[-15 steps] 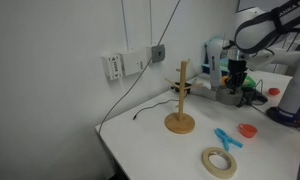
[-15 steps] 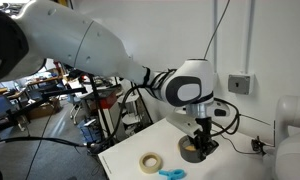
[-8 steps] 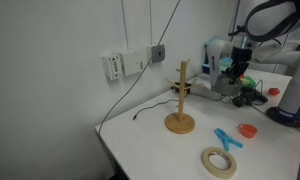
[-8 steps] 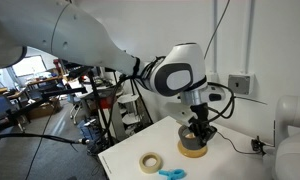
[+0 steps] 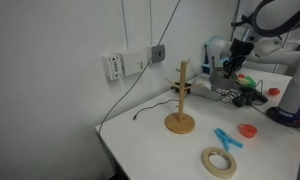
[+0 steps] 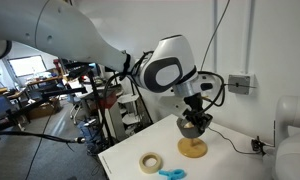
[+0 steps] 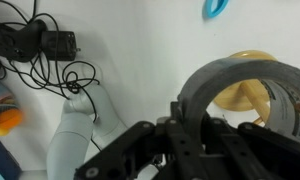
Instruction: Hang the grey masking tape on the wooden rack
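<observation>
The rack's bare wooden pegs are below my gripper and to its right in the wrist view. I should move the tape that way and down, and let go of it there.
My gripper [image 6: 195, 118] is shut on the grey masking tape [image 6: 197, 126] and holds it in the air off to the side of the wooden rack [image 6: 193, 148]. In the wrist view the tape [image 7: 230, 68] fills the right side in front of the fingers [image 7: 190, 128], and the rack's round base [image 7: 242, 96] shows through the tape's hole. In an exterior view the rack [image 5: 180, 100] stands upright on the white table, and the gripper [image 5: 233, 66] hangs behind it at about the height of its top. The pegs carry nothing.
A cream-white tape ring [image 5: 219, 162] lies near the table's front edge and also shows in an exterior view [image 6: 150, 162]. A blue object [image 5: 226, 139] and a small red cup [image 5: 248, 130] lie beside it. Black cables [image 7: 40, 45] and equipment sit behind the rack.
The gripper has risen further above the table with the grey tape in it and now hangs higher, above the rack's base. The rack and the cream ring have not moved.
</observation>
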Robot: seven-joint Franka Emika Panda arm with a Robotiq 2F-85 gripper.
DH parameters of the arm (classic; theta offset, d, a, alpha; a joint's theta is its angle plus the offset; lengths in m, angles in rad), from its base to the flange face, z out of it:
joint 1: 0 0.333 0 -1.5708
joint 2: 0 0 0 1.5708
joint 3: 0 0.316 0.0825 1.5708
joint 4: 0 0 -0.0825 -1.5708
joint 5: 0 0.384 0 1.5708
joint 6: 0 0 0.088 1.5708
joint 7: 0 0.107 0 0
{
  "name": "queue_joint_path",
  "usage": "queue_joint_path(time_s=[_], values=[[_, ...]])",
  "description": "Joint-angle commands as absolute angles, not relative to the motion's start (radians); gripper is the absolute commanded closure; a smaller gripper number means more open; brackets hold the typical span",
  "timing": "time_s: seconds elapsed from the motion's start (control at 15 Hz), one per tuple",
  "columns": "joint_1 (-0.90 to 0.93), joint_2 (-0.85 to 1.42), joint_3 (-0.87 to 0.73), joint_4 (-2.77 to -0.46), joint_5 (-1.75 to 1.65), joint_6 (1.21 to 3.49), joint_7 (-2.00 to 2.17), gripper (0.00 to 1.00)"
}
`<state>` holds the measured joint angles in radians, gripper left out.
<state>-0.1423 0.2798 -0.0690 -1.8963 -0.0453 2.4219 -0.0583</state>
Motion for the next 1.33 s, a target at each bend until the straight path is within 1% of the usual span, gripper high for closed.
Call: queue_joint_path(time_s=[0.0,0.6,1.27], values=[[-0.137,0.222,-0.061,-1.961,-0.023,2.500,-0.110,0.95],[-0.139,0.211,-0.027,-2.006,0.019,2.622,-0.169,0.95],[-0.137,0.249,0.007,-1.977,0.076,2.638,-0.228,0.95]])
